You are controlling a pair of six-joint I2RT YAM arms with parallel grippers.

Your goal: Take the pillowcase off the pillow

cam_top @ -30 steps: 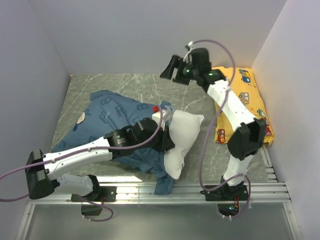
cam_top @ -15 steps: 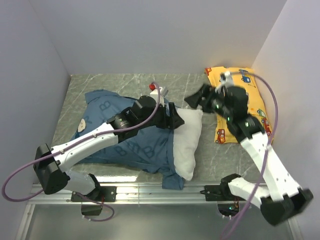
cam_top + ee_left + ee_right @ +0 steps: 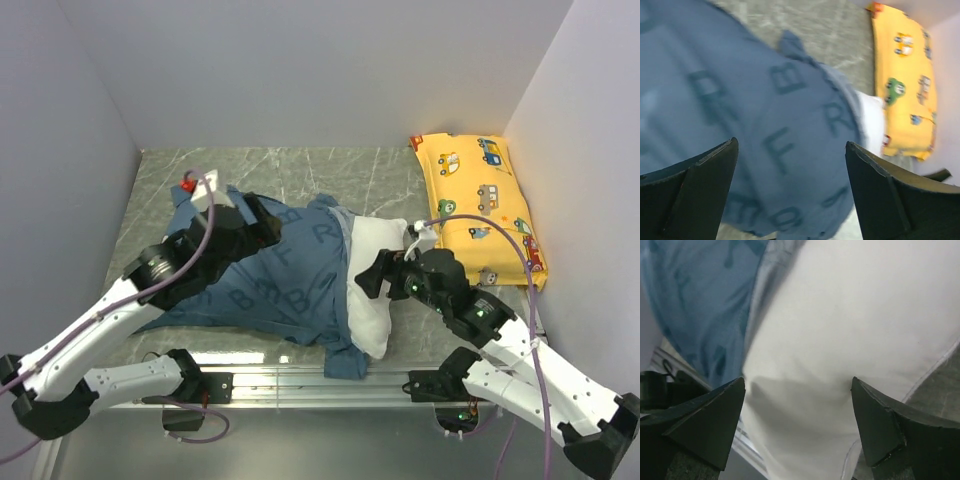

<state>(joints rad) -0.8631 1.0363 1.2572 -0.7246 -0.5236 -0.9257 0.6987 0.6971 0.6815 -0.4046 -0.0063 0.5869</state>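
The pillowcase's lettered cloth still covers most of the pillow, so my left gripper will move down and to the left in the top view onto that cloth next.
The dark-blue pillowcase (image 3: 280, 285) with darker letters lies spread across the middle of the table and still covers most of the white pillow (image 3: 372, 300), whose right end sticks out of it. My left gripper (image 3: 270, 226) hovers open above the pillowcase (image 3: 765, 120), with nothing between its fingers (image 3: 700, 190). My right gripper (image 3: 368, 280) is low at the pillow's bare end, open, its fingertips (image 3: 875, 425) spread to either side of the white pillow (image 3: 850, 315). The pillowcase's edge (image 3: 705, 300) shows to the left in the right wrist view.
A yellow car-print pillow (image 3: 482, 205) lies along the right wall; it also shows in the left wrist view as the yellow pillow (image 3: 902, 75). Grey walls close in the left, back and right. A metal rail (image 3: 380, 380) runs along the near edge.
My left gripper opened, let go at the pillowcase's mouth and drew back to the left. The right arm swung down from the back of the table to the pillow's bare end.
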